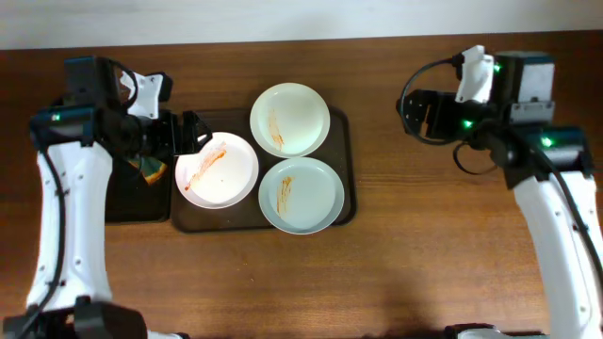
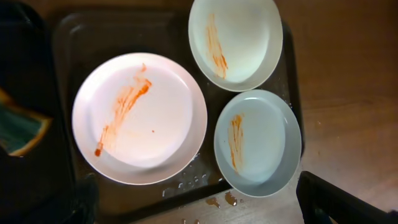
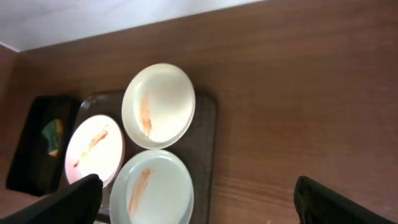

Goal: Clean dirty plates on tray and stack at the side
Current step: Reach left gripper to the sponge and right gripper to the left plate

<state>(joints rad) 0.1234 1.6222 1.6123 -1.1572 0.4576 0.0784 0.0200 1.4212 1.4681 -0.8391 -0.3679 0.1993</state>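
Note:
I next need to shift my left gripper toward the black tray and lower it onto the teal and orange sponge [image 2: 22, 129], as its open fingers hang by the white plate [image 2: 140, 118].
Three plates lie on the dark brown tray [image 1: 345, 179], each streaked with orange-red sauce. The white one [image 1: 217, 169] is at the left, a pale one [image 1: 290, 119] at the back, a blue-green one [image 1: 301, 195] at the front. My left gripper [image 1: 195, 137] hangs open over the white plate's back-left edge. In the left wrist view the white plate [image 2: 140, 118] lies ahead of the open left gripper [image 2: 205, 208]. My right gripper [image 1: 408, 111] is open above bare table, right of the tray. The right wrist view shows the right gripper [image 3: 202, 208] wide open.
A narrower black tray [image 1: 127, 202] lies left of the brown tray and holds a teal and orange sponge [image 1: 146, 171]. Water droplets [image 2: 227, 199] dot the table by the brown tray's edge. Bare wooden table stretches to the right of the brown tray.

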